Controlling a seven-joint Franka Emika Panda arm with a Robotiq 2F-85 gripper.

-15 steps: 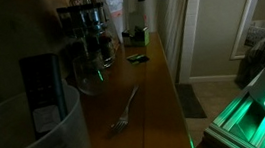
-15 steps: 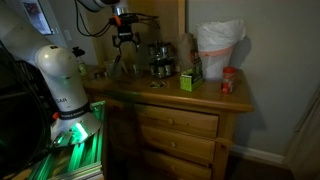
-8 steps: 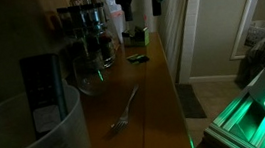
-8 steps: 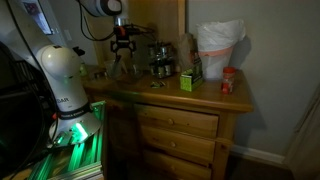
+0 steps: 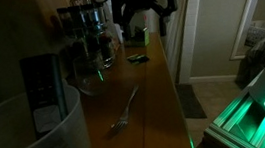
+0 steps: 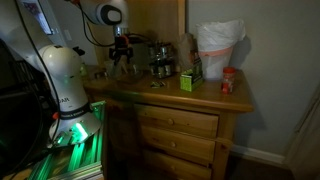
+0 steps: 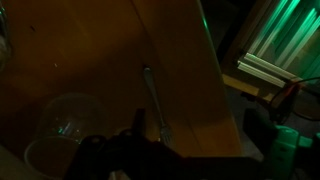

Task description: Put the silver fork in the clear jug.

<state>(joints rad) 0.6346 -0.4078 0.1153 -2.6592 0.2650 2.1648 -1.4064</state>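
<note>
I will move my gripper down and toward the pale tub next. I will turn it slightly so it straddles the silver fork's middle (image 5: 129,106) (image 7: 154,98), because the fork lies at a slant.
The silver fork (image 5: 126,107) lies on the wooden dresser top (image 5: 155,92), tines toward the near end. In the wrist view the fork (image 7: 152,95) runs up the middle of the picture, with the clear glass (image 7: 60,128) at the lower left. The clear glass (image 5: 8,129) stands left of the fork, near the wall. My gripper (image 5: 143,18) hangs open and empty above the far part of the top, well above the fork. It also shows in an exterior view (image 6: 120,58). One dark finger (image 7: 137,118) shows beside the fork; the rest of the gripper is lost in shadow.
The room is dim. Glass jars (image 5: 91,23) stand at the far left of the top, and a green box (image 5: 135,36) behind the gripper. A large pale tub (image 5: 35,145) with a dark remote (image 5: 41,89) fills the near left. The dresser edge (image 5: 179,99) drops off to the right.
My gripper has come down into view over the far part of the dresser top. The fork and the glass have not moved.
</note>
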